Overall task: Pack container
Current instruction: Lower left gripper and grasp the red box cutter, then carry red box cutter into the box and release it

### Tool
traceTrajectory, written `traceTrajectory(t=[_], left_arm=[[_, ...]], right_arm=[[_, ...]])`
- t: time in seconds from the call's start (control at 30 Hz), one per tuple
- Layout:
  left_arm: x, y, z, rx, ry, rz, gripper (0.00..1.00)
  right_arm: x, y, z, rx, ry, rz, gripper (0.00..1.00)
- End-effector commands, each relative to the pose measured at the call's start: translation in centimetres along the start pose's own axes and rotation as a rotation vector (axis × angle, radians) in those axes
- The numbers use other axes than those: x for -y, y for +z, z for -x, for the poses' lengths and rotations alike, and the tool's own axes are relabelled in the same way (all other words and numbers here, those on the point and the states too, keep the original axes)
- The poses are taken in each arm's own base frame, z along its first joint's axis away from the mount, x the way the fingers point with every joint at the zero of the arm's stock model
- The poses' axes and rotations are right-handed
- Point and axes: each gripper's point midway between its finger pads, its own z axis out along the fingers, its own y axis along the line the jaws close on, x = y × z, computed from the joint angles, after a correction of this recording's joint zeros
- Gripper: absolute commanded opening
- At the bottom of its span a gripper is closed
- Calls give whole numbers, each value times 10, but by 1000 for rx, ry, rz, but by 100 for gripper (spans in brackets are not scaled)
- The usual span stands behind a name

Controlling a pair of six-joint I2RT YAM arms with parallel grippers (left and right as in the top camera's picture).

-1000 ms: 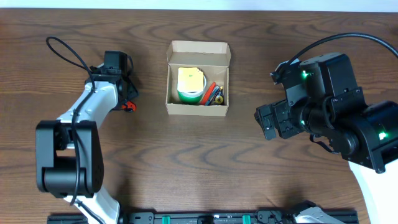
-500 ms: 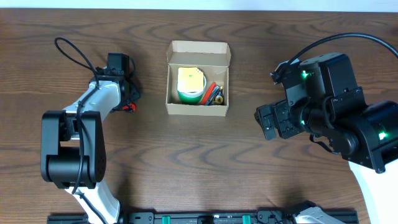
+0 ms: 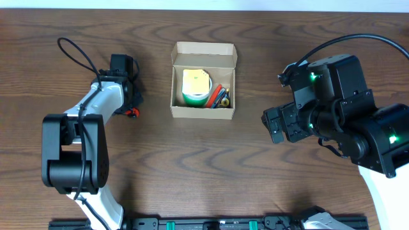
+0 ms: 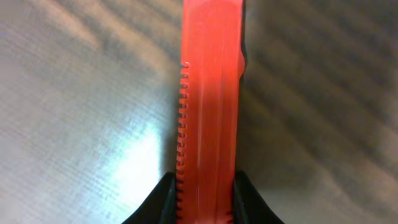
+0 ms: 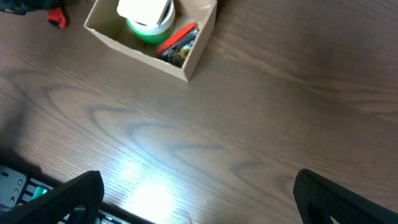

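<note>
My left gripper should next lift over to the near side of the box and let go of the tool from above, because the box is to the gripper's right in the overhead view.
The container (image 3: 204, 112), a tan cardboard box with its flap lid folded back, stands open at the table's far middle and also shows in the right wrist view (image 5: 199, 50). Inside lie a green tape roll (image 3: 193, 97) under a pale yellow pad, and a red pen (image 3: 216, 93) among others. Left of the box, my left gripper (image 3: 131, 107) is down at the table. Its jaws (image 4: 205, 186) are shut on a long red plastic piece (image 4: 210, 93) with a toothed edge. My right gripper (image 5: 199, 205) hangs open and empty to the right of the box.
The wood table (image 3: 204, 166) runs to a pale wall strip at the far edge. A black rail (image 3: 204, 223) lines the near edge. The right arm's bulky body (image 3: 345, 115) fills the right side.
The left jaws have closed onto the red toothed piece. The left arm shifted slightly. The right arm and the box have not moved.
</note>
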Motion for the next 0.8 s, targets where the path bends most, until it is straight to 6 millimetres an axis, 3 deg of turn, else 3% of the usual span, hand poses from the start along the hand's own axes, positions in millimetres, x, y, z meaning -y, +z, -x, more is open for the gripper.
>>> traceTrajectory(t=[0.0, 0.1, 0.17, 0.27, 0.37, 0.53, 0.67, 0.77], left_arm=[[9, -41, 29, 93, 52, -50, 6], [23, -85, 43, 179, 176, -123, 6], [50, -119, 42, 236, 365, -250, 6], [91, -170, 24, 341, 698, -440, 6], [122, -207, -2, 450, 1011, -545, 6], [159, -225, -46, 557, 1424, -595, 8], [179, -218, -76, 598, 1708, -582, 6], [188, -209, -88, 602, 1823, -559, 6]], right_arm=[[2, -3, -1, 8, -6, -7, 99], [2, -3, -1, 8, -6, -7, 99], [2, -3, -1, 8, -6, -7, 99], [2, -3, -1, 8, -6, -7, 99], [2, -3, -1, 8, -6, -7, 99], [2, -3, -1, 8, -6, -7, 99], [2, -3, -1, 8, -6, -7, 99], [2, -3, -1, 8, -6, -7, 99]])
